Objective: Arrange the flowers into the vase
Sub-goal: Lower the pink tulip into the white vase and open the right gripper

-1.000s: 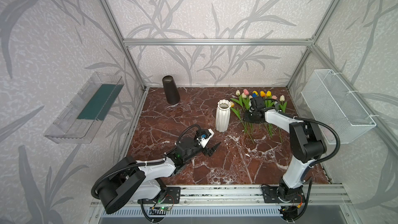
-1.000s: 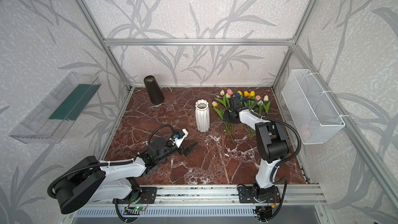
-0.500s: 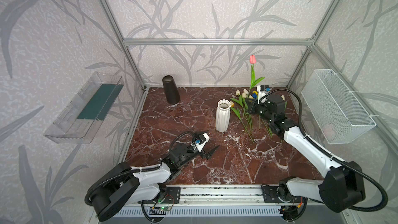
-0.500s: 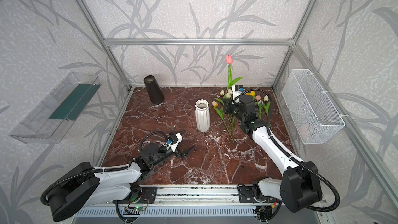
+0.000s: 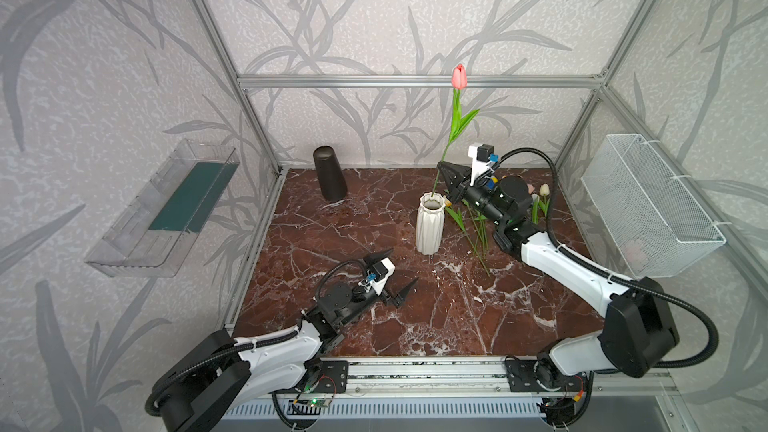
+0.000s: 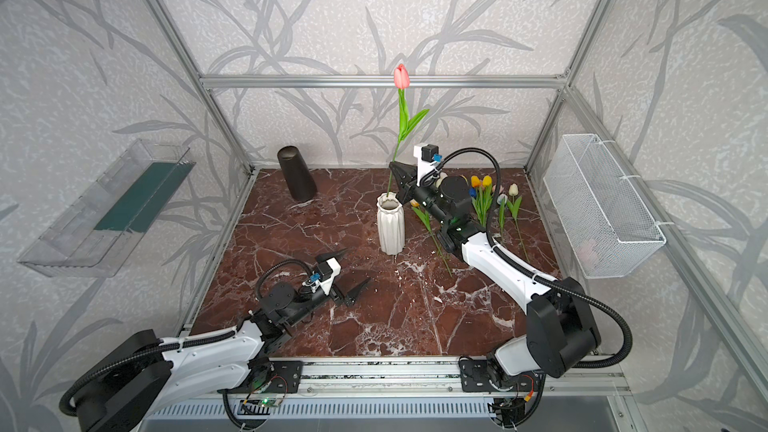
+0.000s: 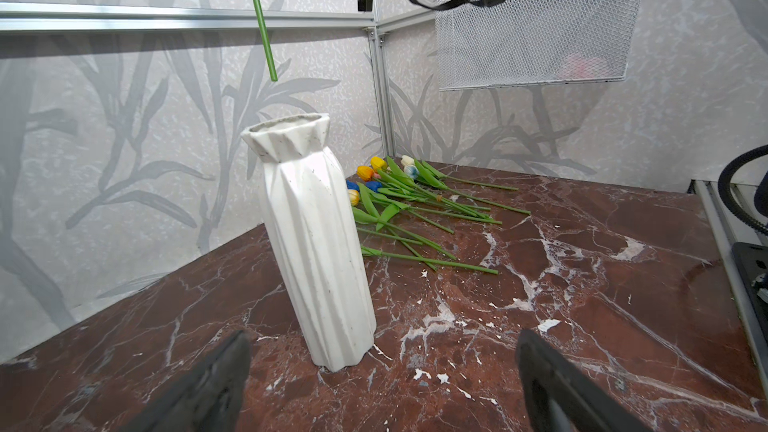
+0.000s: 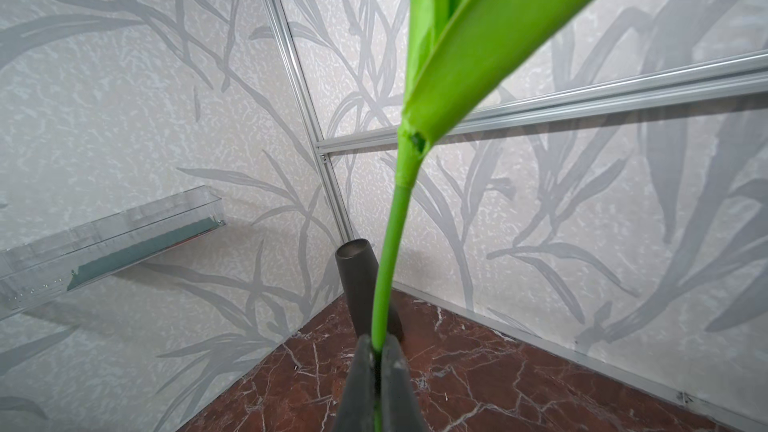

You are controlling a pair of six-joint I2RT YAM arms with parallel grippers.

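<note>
The cut end of the pink tulip's green stem hangs above the vase's rim, so I will next move my right gripper down toward the white ribbed vase's opening (image 5: 432, 203) and release the stem there.
My right gripper (image 5: 440, 165) (image 6: 392, 164) (image 8: 377, 352) is shut on the green stem (image 8: 390, 243) of a pink tulip (image 5: 459, 76) (image 6: 401, 76) and holds it upright. The white ribbed vase (image 5: 430, 222) (image 6: 390, 222) (image 7: 316, 243) stands below it. In the left wrist view the stem's cut end (image 7: 271, 70) hangs a little above the vase's mouth. The other flowers (image 5: 478, 226) (image 6: 484, 197) (image 7: 415, 205) lie on the marble floor right of the vase. My left gripper (image 5: 400, 271) (image 6: 352, 268) (image 7: 382, 340) is open, low in front of the vase, holding nothing.
A dark tapered vase (image 5: 329, 174) (image 6: 296, 174) (image 8: 357, 276) stands in the back left corner. A white wire basket (image 5: 648, 205) hangs on the right wall. A clear plastic tray (image 5: 166, 205) hangs on the left wall. Metal frame bars edge the floor.
My right arm has lifted the pink tulip out of the pile and swung it left to above the vase. My left gripper has opened a little wider and drawn back slightly.
</note>
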